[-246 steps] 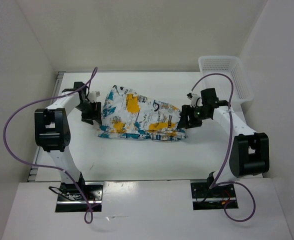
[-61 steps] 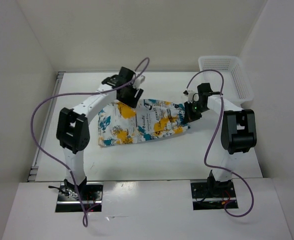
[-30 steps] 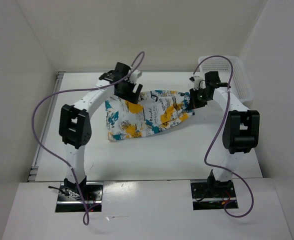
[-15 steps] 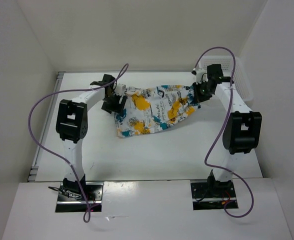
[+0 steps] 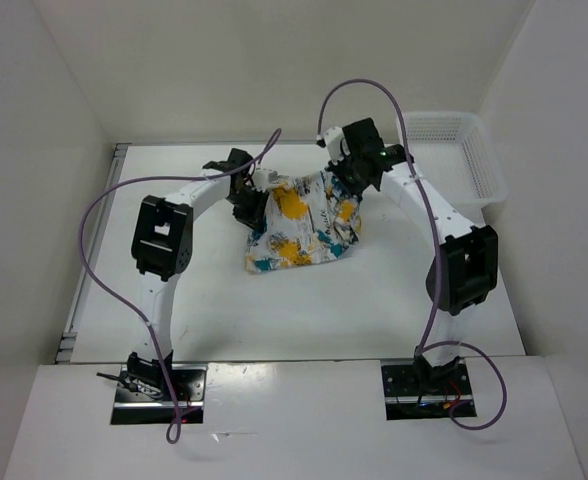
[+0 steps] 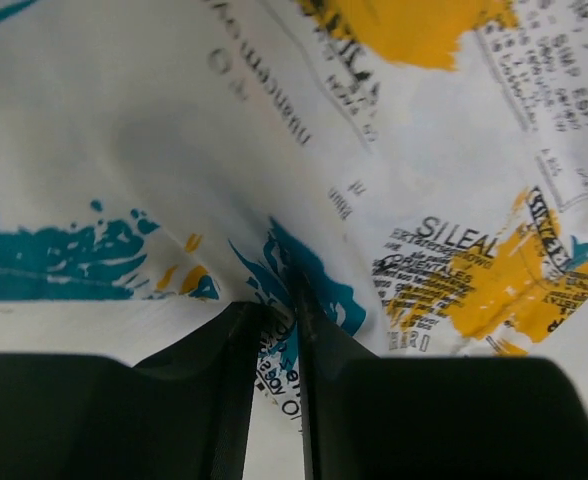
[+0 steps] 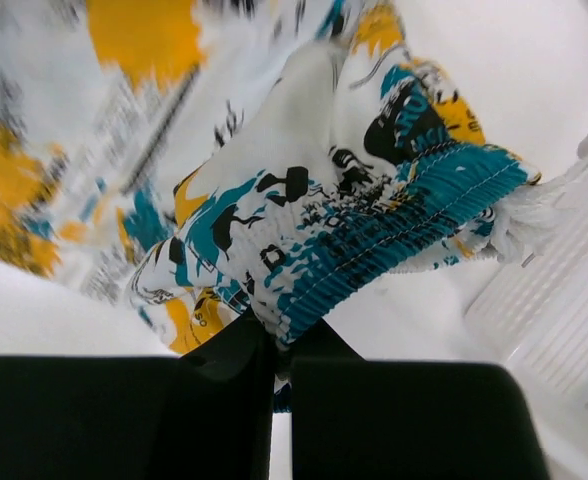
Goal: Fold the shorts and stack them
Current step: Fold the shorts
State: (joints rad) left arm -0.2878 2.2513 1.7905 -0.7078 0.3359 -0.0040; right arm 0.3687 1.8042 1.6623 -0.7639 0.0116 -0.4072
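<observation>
I need to carry the shorts' lifted waistband with my right gripper to its left in the top view, onto their edge pinched by my left gripper, and release.
The shorts (image 5: 304,228) lie bunched at the table's middle back, white with teal, yellow and black print. My left gripper (image 5: 258,192) is at their left upper edge. In the left wrist view its fingers (image 6: 236,330) stand close together with a fold of the printed fabric (image 6: 424,150) pinched between them. My right gripper (image 5: 348,172) is at the shorts' top right corner, lifted. The right wrist view shows it (image 7: 282,345) shut on the teal ribbed waistband (image 7: 394,230), the cloth hanging from it.
A white mesh basket (image 5: 471,152) stands at the back right corner; its wall (image 7: 564,320) shows at the right of the right wrist view. White walls close in the table on the left, back and right.
My right gripper has carried the waistband up and toward the back of the table. My left gripper has moved well to the right and closed onto the fabric's edge.
</observation>
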